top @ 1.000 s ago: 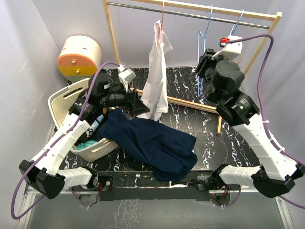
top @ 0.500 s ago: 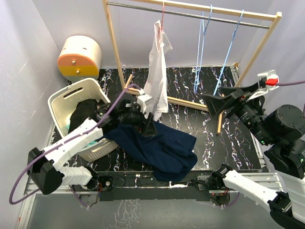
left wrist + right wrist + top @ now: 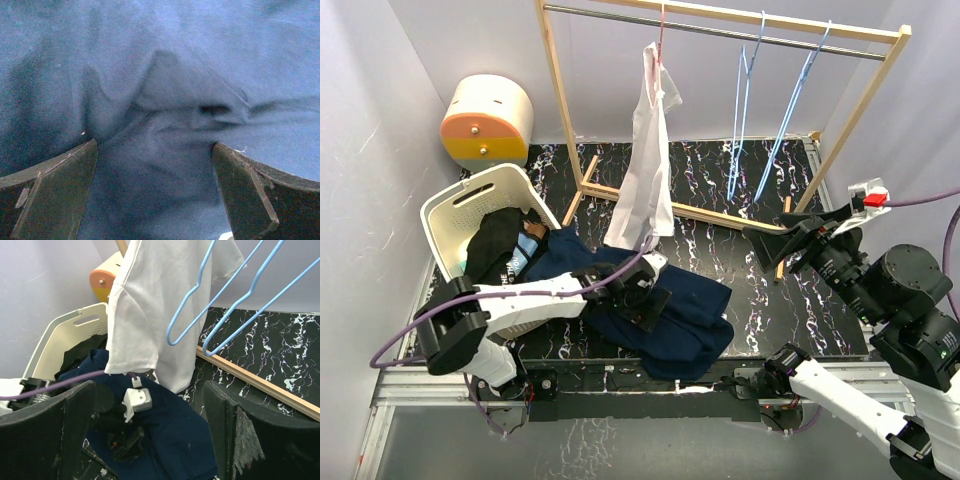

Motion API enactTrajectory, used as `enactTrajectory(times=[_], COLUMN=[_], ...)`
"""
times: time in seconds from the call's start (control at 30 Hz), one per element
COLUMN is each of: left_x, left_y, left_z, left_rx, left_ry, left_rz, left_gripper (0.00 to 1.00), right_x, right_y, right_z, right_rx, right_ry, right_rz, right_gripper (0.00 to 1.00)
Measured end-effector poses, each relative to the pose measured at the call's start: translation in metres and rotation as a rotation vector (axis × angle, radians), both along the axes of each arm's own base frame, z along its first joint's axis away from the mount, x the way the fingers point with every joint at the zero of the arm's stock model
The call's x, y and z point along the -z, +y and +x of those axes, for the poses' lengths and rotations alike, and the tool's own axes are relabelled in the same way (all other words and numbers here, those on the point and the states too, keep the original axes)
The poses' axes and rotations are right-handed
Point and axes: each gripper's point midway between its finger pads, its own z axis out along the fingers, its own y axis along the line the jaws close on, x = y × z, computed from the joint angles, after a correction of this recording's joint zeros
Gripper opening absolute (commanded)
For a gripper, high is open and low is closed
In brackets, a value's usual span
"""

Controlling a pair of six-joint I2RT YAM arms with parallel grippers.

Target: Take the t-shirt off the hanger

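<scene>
The creased cloth is already between my left gripper's open fingers, so I should lower that gripper slightly onto the navy garment (image 3: 685, 300) and close on the cloth there.
A white t-shirt (image 3: 645, 170) hangs on a pink hanger (image 3: 661, 40) from the rail; in the right wrist view the white t-shirt (image 3: 150, 305) fills the upper middle. My left gripper (image 3: 645, 305) lies low on a navy garment (image 3: 685, 300) spread on the table. Its jaws are open, and in the left wrist view the left gripper (image 3: 155, 150) has only navy cloth (image 3: 165, 75) beneath it. My right gripper (image 3: 760, 250) hovers open at the right, apart from the shirt and pointing towards it. Nothing sits between the fingers of the right gripper (image 3: 149, 390).
Two empty blue hangers (image 3: 765, 110) hang on the rail right of the shirt. The wooden rack frame (image 3: 560, 100) stands across the back. A white laundry basket (image 3: 445, 215) with dark clothes sits at the left, and a cream and orange container (image 3: 485, 120) behind it.
My left arm has swung down and right onto the navy garment, its jaws spreading wider. My right arm has pulled back from the blue hangers to the right and opened.
</scene>
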Motion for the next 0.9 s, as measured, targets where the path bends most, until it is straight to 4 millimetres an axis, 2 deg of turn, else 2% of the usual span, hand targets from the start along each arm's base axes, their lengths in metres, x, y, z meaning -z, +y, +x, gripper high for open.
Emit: enactTrajectory(times=[0.13,0.2,0.3,0.37,0.4,0.57,0.7,0.77,0.8,0.9], left_x=[0.030,0.041,0.047,0.047,0.048,0.046,0.036,0.018,0.002,-0.059], left_y=[0.004,0.004,0.001,-0.002,-0.002,-0.001,0.016,0.024,0.027,0.030], left_z=[0.004,0.005,0.009,0.011,0.012,0.014,0.014,0.018,0.023,0.041], left_rx=[-0.068,-0.096,-0.133,-0.155,-0.167,-0.193,-0.213,-0.226,-0.236,-0.282], left_ry=[-0.035,-0.038,-0.050,-0.056,-0.056,-0.067,-0.088,-0.123,-0.150,-0.251], left_rz=[0.061,0.067,0.053,0.032,0.023,0.017,0.071,0.096,0.098,0.059], left_gripper=[0.96,0.84,0.40,0.04,0.00,0.00,0.00,0.00,0.00,0.00], right_x=[0.001,0.004,0.008,0.011,0.011,0.015,0.015,0.015,0.015,0.015], right_y=[-0.002,-0.002,-0.001,-0.001,-0.001,-0.003,-0.004,-0.004,-0.004,-0.004], right_z=[0.000,0.000,0.001,0.002,0.002,0.003,0.004,0.004,0.004,0.004], right_rx=[0.010,0.011,0.011,0.015,0.015,0.028,0.034,0.034,0.034,0.033], right_ry=[-0.001,0.006,0.015,0.020,0.021,0.025,0.024,0.024,0.024,0.024], right_rz=[0.005,0.001,-0.003,-0.005,-0.006,-0.009,-0.009,-0.009,-0.009,-0.009], right_gripper=[0.91,0.91,0.91,0.91,0.91,0.92,0.92,0.92,0.92,0.92])
